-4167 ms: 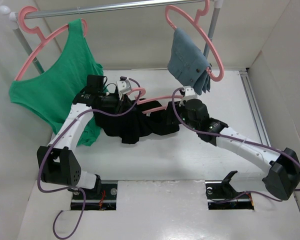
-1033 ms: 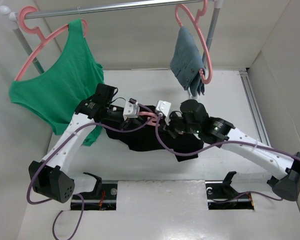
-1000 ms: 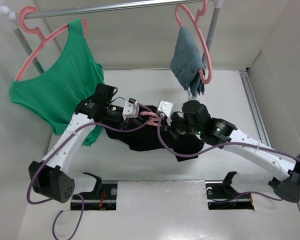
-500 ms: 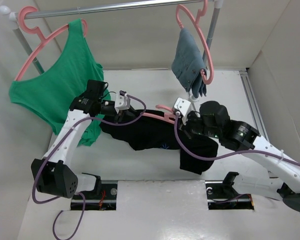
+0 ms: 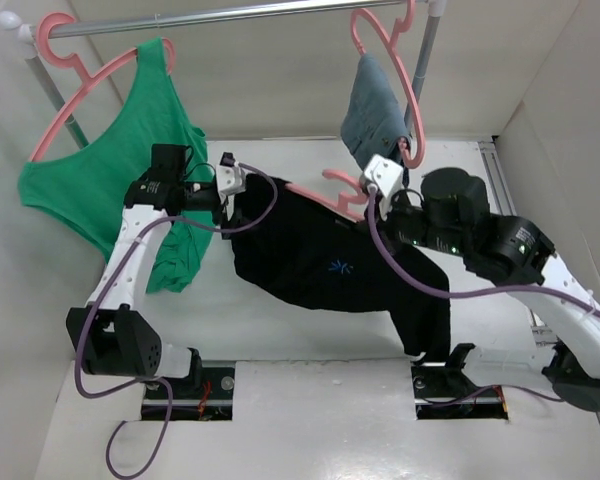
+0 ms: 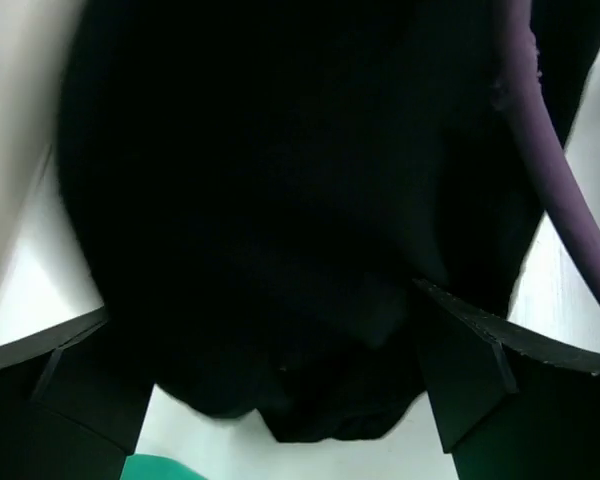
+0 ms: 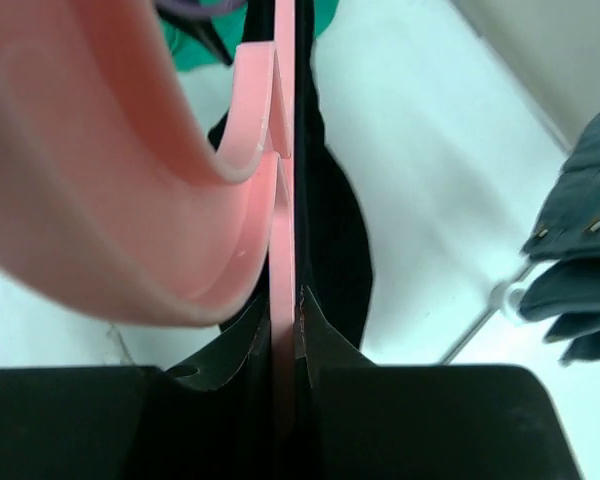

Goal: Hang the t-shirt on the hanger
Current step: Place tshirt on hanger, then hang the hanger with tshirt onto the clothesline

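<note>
My right gripper moves up and outward to the metal bar by the denim garment next and releases the hanger's bar, as the black t-shirt (image 5: pixel 330 265) is spread on the hanger.
The black t-shirt (image 5: pixel 330 265) hangs spread on the salmon-pink hanger (image 5: pixel 318 194), lifted off the table, with one sleeve drooping low on the right. My right gripper (image 5: pixel 368 207) is shut on the hanger's thin bar (image 7: pixel 283 250) just below the hook (image 7: pixel 130 200), the bar pinched between both jaws (image 7: pixel 286 330). My left gripper (image 5: pixel 238 183) stands at the shirt's left shoulder with its jaws wide open. In the left wrist view black cloth (image 6: pixel 280 200) fills the space ahead of the open left gripper (image 6: pixel 265 310), and neither of its fingers presses on the cloth.
A metal rail (image 5: pixel 230 15) runs across the back. A green tank top (image 5: pixel 120 170) hangs from it on a pink hanger at the left, and a blue-grey denim garment (image 5: pixel 375 110) on another pink hanger at the right. White walls close in both sides. Purple cables (image 5: pixel 410 275) loop over the shirt.
The left gripper opened, let go of the shirt and drew back to the left. The right arm raised the hanger up and right, so the shirt now hangs stretched out.
</note>
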You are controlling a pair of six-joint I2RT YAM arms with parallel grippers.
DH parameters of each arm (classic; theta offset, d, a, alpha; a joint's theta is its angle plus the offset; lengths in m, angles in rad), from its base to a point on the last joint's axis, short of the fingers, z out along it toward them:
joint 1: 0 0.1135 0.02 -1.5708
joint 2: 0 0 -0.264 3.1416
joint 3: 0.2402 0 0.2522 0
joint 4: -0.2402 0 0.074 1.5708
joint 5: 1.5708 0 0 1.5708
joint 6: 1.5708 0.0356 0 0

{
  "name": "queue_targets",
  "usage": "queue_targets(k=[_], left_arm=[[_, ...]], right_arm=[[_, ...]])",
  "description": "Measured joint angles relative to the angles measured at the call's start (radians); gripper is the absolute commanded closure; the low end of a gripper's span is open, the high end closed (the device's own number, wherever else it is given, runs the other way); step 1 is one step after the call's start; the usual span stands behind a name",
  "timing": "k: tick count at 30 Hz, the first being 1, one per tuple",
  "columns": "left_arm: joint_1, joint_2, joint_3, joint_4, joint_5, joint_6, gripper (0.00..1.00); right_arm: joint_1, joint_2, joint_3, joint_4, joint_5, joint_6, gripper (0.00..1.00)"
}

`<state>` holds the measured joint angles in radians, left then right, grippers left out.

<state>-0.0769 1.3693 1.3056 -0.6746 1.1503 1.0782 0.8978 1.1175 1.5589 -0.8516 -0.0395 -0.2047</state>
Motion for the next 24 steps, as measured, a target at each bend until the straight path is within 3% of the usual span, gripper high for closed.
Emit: queue_targets(k=[7, 13, 18, 24], left_arm=[[0.015, -0.048, 0.090, 0.185, -0.026, -0.267, 0.00], [0.049, -0.114, 0.127, 0.344, -0.170, -0.509, 0.00], [0.060, -0.155, 0.144, 0.414, -0.293, -0.624, 0.00], [0.060, -0.204, 0.125, 0.443, -0.346, -0.676, 0.00]], right_arm=[[0.000, 0.238, 0.348, -0.084, 0.138, 0.018, 1.00], [-0.067, 0.388, 0.607, -0.118, 0.225, 0.017, 1.00], [-0.174, 0.450, 0.699, -0.072, 0.269, 0.011, 1.00], [-0.254, 0.536, 0.767, 0.046, 0.274, -0.023, 1.00]])
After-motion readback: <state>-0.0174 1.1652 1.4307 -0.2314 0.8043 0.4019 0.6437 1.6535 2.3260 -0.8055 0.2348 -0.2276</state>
